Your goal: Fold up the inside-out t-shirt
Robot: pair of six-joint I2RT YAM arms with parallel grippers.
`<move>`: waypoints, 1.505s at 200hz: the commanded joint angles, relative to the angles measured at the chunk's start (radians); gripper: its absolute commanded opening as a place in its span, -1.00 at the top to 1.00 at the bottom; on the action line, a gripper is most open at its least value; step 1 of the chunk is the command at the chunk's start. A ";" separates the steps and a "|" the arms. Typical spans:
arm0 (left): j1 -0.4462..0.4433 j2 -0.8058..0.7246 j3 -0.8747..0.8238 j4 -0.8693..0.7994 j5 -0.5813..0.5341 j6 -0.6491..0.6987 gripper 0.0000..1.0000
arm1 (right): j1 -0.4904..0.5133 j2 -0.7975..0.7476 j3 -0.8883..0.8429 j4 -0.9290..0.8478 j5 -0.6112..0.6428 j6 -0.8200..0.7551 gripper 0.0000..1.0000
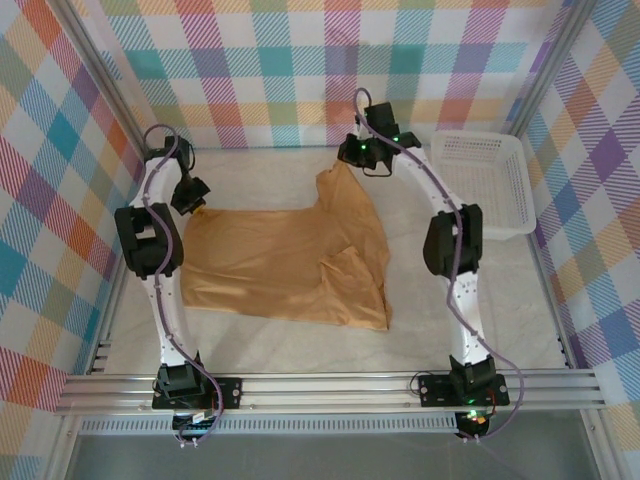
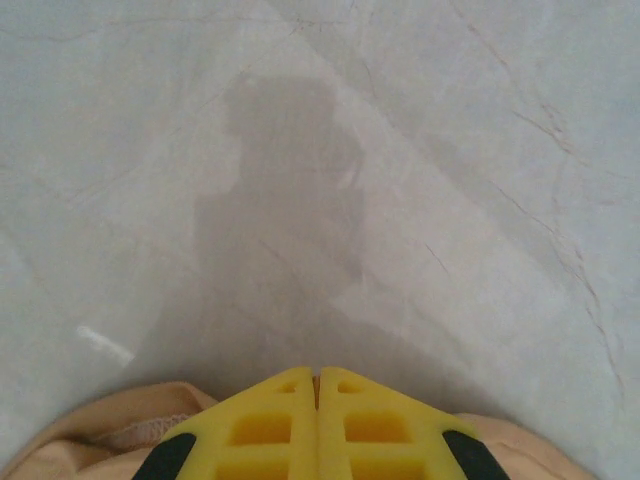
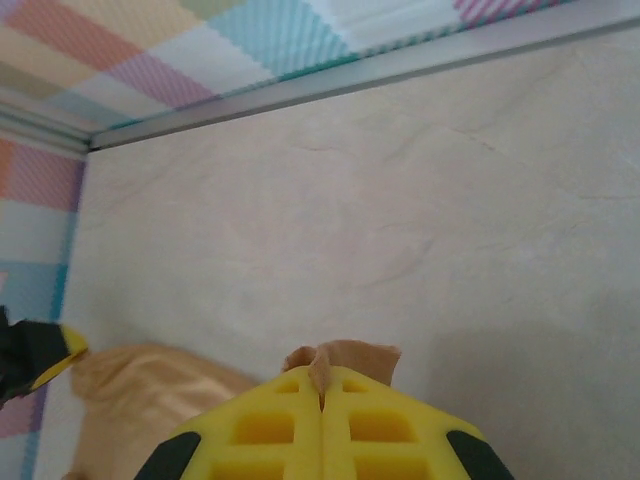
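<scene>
I should next pull the shirt's far corner in my right gripper back and down onto the folded-over part and let go of it, because it sticks out past the straight far edge.
The inside-out t-shirt is a tan garment spread over the middle of the table, with one part folded over at the right. My left gripper sits at its far left corner. In the left wrist view the yellow fingers are shut together, with a sliver of tan cloth between the tips and fabric bunched beneath them. My right gripper holds the shirt's far corner, pulled up into a peak. In the right wrist view it is shut on a tuft of cloth.
A white mesh basket stands at the far right of the table. Plaid walls and a metal frame rail enclose the pale table surface. The tip of the left gripper shows at the left edge of the right wrist view.
</scene>
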 commanded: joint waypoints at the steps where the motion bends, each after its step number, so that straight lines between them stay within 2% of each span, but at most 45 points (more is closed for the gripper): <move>1: -0.001 -0.094 -0.046 0.020 0.000 -0.010 1.00 | 0.029 -0.138 -0.157 0.033 -0.006 -0.037 1.00; 35: -0.001 -0.186 -0.152 0.044 -0.002 -0.012 1.00 | 0.062 -0.348 -0.423 0.076 0.005 -0.046 1.00; 79: 0.004 -0.329 -0.330 0.077 -0.060 -0.008 1.00 | 0.100 -0.584 -0.721 0.123 0.032 -0.030 1.00; 130: 0.011 -0.385 -0.449 0.103 -0.095 -0.010 1.00 | 0.153 -0.740 -0.941 0.130 0.028 0.011 1.00; 218: 0.018 -0.440 -0.531 0.100 -0.232 -0.002 1.00 | 0.231 -0.860 -1.216 0.179 0.059 0.106 1.00; 287: 0.047 -0.487 -0.732 0.181 -0.238 -0.036 0.79 | 0.287 -0.864 -1.437 0.272 0.079 0.185 1.00; 301: 0.061 -0.487 -0.743 0.183 -0.247 -0.049 0.73 | 0.295 -0.858 -1.460 0.273 0.080 0.189 0.87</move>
